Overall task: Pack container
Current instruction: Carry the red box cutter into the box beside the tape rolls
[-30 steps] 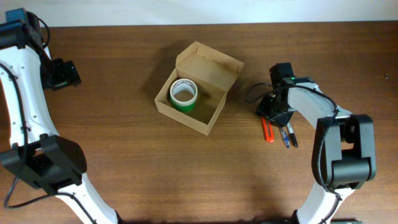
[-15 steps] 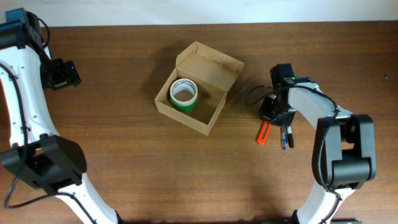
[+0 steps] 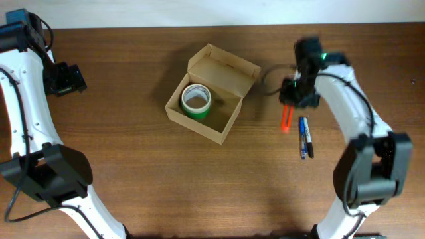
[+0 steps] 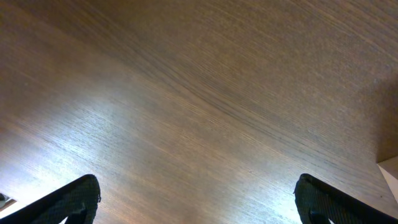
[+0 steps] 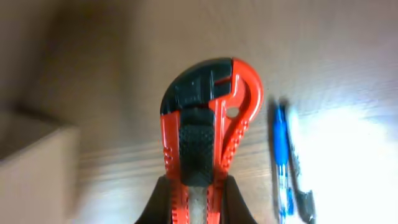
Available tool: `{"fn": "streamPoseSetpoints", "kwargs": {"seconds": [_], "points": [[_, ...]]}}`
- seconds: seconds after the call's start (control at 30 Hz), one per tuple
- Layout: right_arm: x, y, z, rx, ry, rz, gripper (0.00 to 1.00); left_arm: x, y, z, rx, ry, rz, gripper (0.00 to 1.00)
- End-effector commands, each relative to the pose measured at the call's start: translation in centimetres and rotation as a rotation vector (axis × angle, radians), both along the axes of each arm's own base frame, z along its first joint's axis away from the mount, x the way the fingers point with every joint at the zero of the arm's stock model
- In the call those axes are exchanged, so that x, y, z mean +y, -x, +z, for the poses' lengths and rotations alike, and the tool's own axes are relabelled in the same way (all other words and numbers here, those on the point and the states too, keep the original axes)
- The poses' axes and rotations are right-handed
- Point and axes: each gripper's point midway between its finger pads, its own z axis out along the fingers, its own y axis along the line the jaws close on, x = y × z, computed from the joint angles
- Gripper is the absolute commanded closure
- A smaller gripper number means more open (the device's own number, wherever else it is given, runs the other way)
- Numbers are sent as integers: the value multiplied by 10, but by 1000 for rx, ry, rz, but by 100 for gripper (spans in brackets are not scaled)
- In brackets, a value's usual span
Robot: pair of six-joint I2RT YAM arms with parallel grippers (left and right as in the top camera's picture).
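Note:
The box lies to the left of my right gripper in the overhead view, so I will swing my right gripper across and down next, to release between the tape roll and the box's near side.
The container is a tan cardboard box with its flap lid open, at the table's middle. A green tape roll lies inside it. My right gripper is shut on a red and black utility knife and holds it above the table to the right of the box; the knife fills the right wrist view. A box corner shows at the left there. My left gripper is open and empty at the far left, its fingertips spread over bare wood.
A blue pen and a dark pen lie on the table right of the box, below my right gripper. They also show in the right wrist view. The table's far edge runs along the top.
My right gripper has lifted the red knife off the table and moved it up and away from the pens, toward the box's right side. The left arm has not moved.

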Motion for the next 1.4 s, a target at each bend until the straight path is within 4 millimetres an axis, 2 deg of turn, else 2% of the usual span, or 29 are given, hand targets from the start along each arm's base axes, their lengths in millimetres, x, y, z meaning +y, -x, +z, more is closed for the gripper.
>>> {"fn": "streamPoseSetpoints", "kwargs": {"seconds": [0.0, 0.07, 0.13, 0.2, 0.27, 0.33, 0.37, 0.43, 0.57, 0.7, 0.83, 0.93, 1.13, 1.37], "points": [[47, -9, 117, -278, 12, 288, 95, 2, 1, -4, 17, 0, -9, 0], [74, -1, 150, -347, 22, 422, 96, 2, 1, -4, 16, 0, -9, 0], [108, 14, 176, -409, 37, 589, 96, 2, 1, -4, 17, 0, -9, 0], [143, 33, 188, -447, 54, 765, 96, 2, 1, -4, 17, 0, -9, 0], [177, 55, 185, -458, 93, 982, 96, 2, 1, -4, 17, 0, -9, 0], [198, 67, 172, -437, 136, 1121, 96, 2, 1, -4, 17, 0, -9, 0], [211, 73, 159, -413, 155, 1211, 96, 2, 1, -4, 17, 0, -9, 0], [226, 76, 136, -365, 173, 1317, 96, 2, 1, -4, 17, 0, -9, 0], [244, 72, 86, -253, 193, 1447, 96, 2, 1, -4, 17, 0, -9, 0], [252, 59, 39, -162, 196, 1476, 96, 2, 1, -4, 17, 0, -9, 0], [260, 51, 9, -122, 150, 1477, 97, 2, 1, -4, 17, 0, -9, 0], [264, 43, -1, -131, 136, 1464, 96, 2, 1, -4, 17, 0, -9, 0], [268, 26, -3, -181, 118, 1424, 96, 2, 1, -4, 17, 0, -9, 0], [270, 21, -22, -154, 84, 1387, 97, 2, 1, -4, 17, 0, -9, 0]]}}
